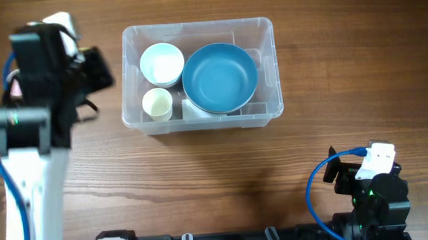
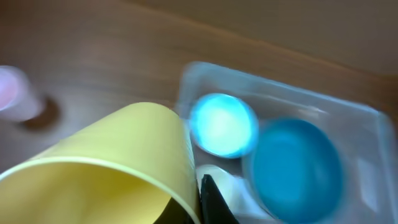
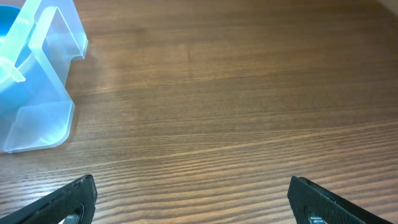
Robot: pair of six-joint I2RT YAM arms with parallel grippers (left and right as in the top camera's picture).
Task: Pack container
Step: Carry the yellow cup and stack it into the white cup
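The left gripper should next move across and lower the yellow cup (image 2: 112, 162) over the small cream cup (image 2: 219, 181), since that cup is below it and to its right in the overhead view.
The clear plastic container (image 1: 197, 25) stands at the back middle of the table. It holds a white bowl (image 1: 161, 64), a large blue bowl (image 1: 220, 78) and a small cream cup (image 1: 157, 103). My left gripper (image 1: 95, 70) hovers just left of the container. In the left wrist view it (image 2: 208, 200) is shut on a yellow cup (image 2: 112, 162), with the container (image 2: 367, 118) ahead; the view is blurred. The yellow cup is hidden under the arm in the overhead view. My right gripper (image 3: 199, 202) is open and empty over bare wood, near the front right (image 1: 366, 176).
A pink object (image 2: 15, 93) stands on the wood to the left of the container, and a bit of it shows beside the left arm (image 1: 16, 88). The container's near right corner (image 3: 43, 93) shows at the left edge of the right wrist view.
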